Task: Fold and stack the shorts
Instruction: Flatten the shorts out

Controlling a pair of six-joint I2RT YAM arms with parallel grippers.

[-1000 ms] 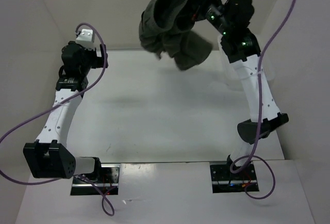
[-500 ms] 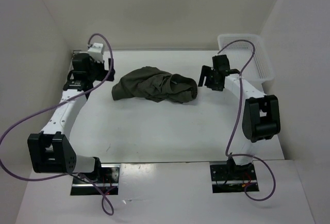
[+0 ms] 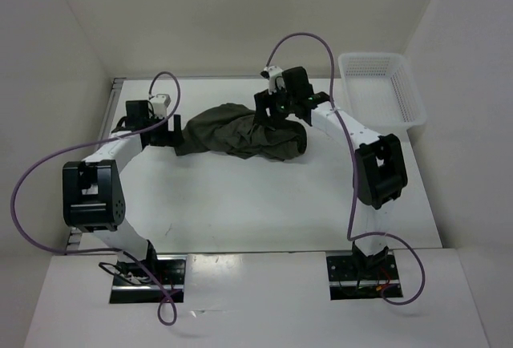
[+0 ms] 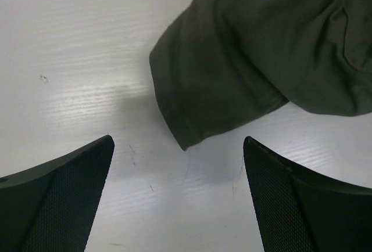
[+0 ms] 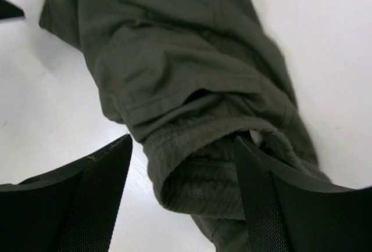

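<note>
The robot's left gripper should next go down until its fingers are on either side of the shorts' hem corner (image 3: 181,151) (image 4: 186,137) and then close, since that corner lies below and points into the gripper's open gap.
The dark olive shorts (image 3: 240,131) lie crumpled in a heap on the white table (image 3: 240,196). My left gripper (image 3: 175,133) sits low at the heap's left end and is open. In the left wrist view a hem corner of the shorts (image 4: 192,118) points into the gap of the left gripper (image 4: 178,141), touching neither finger. My right gripper (image 3: 284,114) hangs over the heap's upper right part. In the right wrist view the right gripper (image 5: 183,141) is open, its fingers straddling a bunched, ribbed fold of the shorts (image 5: 197,188), with bare table showing beside the left finger (image 5: 75,200).
A white plastic basket (image 3: 381,83) stands at the back right corner. White walls close the table at the back and both sides. Purple cables loop above both arms.
A second ago my right gripper held the shorts up in the air at the back. It has let them go onto the table, and both grippers have moved in to the heap's ends.
</note>
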